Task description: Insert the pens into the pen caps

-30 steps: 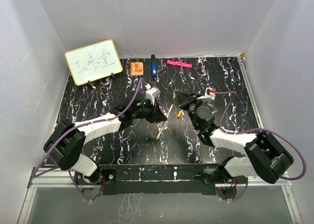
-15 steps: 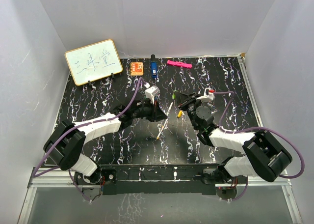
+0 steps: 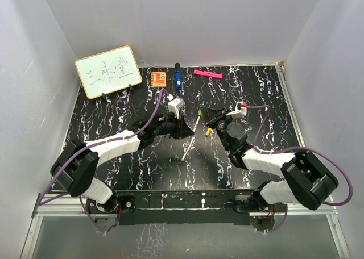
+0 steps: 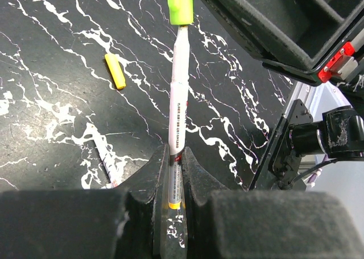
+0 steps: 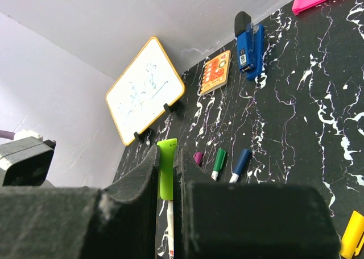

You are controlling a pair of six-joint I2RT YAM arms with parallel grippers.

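Note:
The robot's left gripper has to push the pen further into the green cap [image 4: 180,2] next, then lower it and let go of it on the tabletop next to the blue-capped pen, because capped pens lie there.
My left gripper [image 4: 175,157] is shut on a white-barrelled pen [image 4: 178,94] with a yellow band at its near end. The pen's far end sits in a light green cap [image 4: 180,2]. My right gripper [image 5: 166,157] is shut on that green cap [image 5: 166,169], and the pen [image 5: 170,230] comes out below it. In the top view the two grippers, left [image 3: 186,131] and right [image 3: 209,116], face each other mid-table with the pen [image 3: 197,122] between them. A yellow cap [image 4: 115,70] and another pen [image 4: 103,157] lie loose on the table.
A magenta cap [image 5: 198,158], a green-capped pen [image 5: 219,162] and a blue-capped pen [image 5: 242,163] lie beyond the right gripper. A whiteboard [image 3: 108,71], an orange card [image 3: 158,78], a blue stapler [image 3: 178,80] and a pink bar [image 3: 207,74] stand along the back edge.
My left gripper has carried the pen up towards the green cap, and the pen's end now meets the cap. The right gripper has shifted slightly.

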